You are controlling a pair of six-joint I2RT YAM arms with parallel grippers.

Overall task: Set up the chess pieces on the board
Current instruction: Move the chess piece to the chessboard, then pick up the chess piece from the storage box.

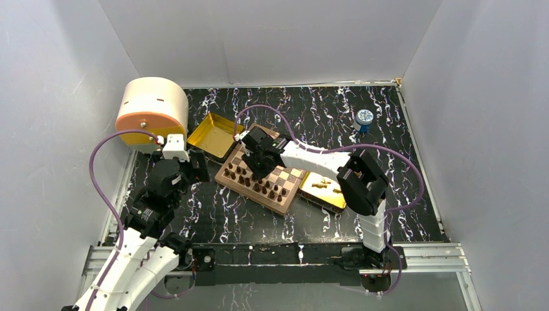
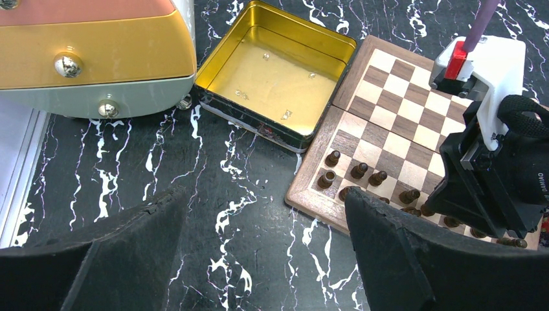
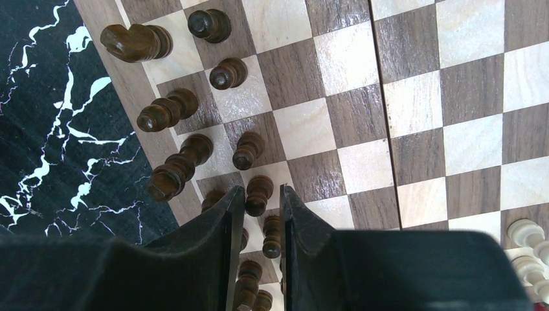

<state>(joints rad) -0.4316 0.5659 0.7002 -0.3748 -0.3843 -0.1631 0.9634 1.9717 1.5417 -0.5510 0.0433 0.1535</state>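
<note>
The right gripper lifts, moves to the right in the top view and lowers onto a light piece in the gold tray [image 1: 322, 184] next, because several still lie there.
The board [image 1: 282, 208] lies mid-table, angled. Several dark chess pieces [image 1: 243, 175] stand in two rows along its near side, seen close in the right wrist view [image 3: 168, 113] and in the left wrist view [image 2: 359, 170]. My right gripper [image 1: 259, 170] hangs over those rows. Its jaws stand narrowly apart [image 3: 259, 197], straddling a dark pawn [image 3: 258, 194] without a visible grip. Light pieces [image 3: 527, 234] show at the board's far side, and more lie in a gold tray [image 1: 320, 184]. My left gripper [image 2: 262, 201] is wide open and empty over the bare table left of the board [image 2: 311, 201].
An empty gold tray [image 2: 278, 71] touches the board's back left corner. A round orange and cream container [image 1: 152, 110] stands at the back left. A small blue and white object [image 1: 364, 118] sits at the back right. The second gold tray [image 1: 331, 206] lies against the board's right edge.
</note>
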